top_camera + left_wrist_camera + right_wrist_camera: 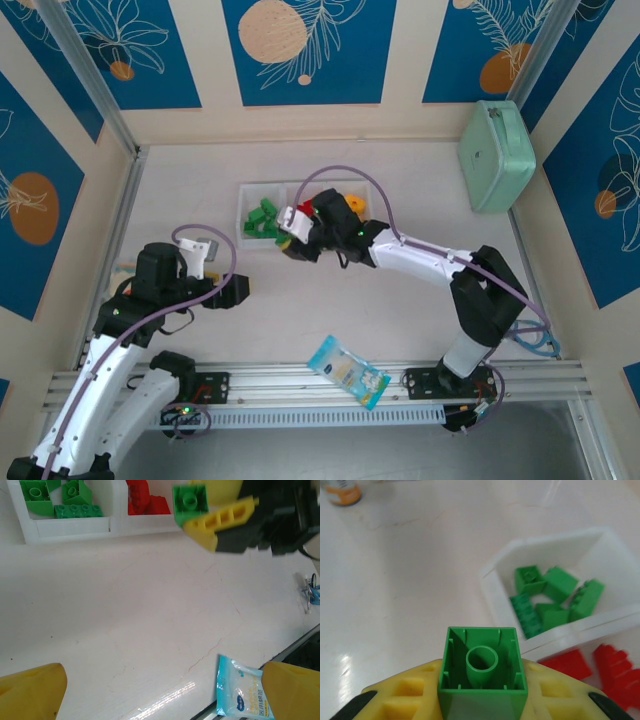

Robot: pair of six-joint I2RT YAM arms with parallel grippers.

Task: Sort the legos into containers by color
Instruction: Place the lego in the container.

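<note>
The right gripper moves outward over the green legos next and releases the green lego, since those legos already lie together in one section of the white tray (pixel 492 577).
My right gripper (pixel 482 695) is shut on a green brick (pixel 482 672), hollow underside facing the camera, between yellow fingers (pixel 405 700). It hangs just in front of the white three-compartment tray (pixel 492 577). In the left wrist view the same green brick (pixel 190 502) sits in the right gripper (pixel 202 517) near the tray (pixel 75 528). Several green bricks (pixel 555 597) lie in the left compartment and red bricks (pixel 615 670) in the middle one. Yellow-orange pieces (pixel 355 203) fill the right one. My left gripper (pixel 240 288) stands open over bare table, fingertips (pixel 30 690) wide apart.
A blue-and-white snack packet (pixel 348 372) lies at the near table edge, by the rail. The mint-green case (pixel 497 155) stands at the back right. A small orange-and-white object (pixel 342 492) sits at the far left of the table.
</note>
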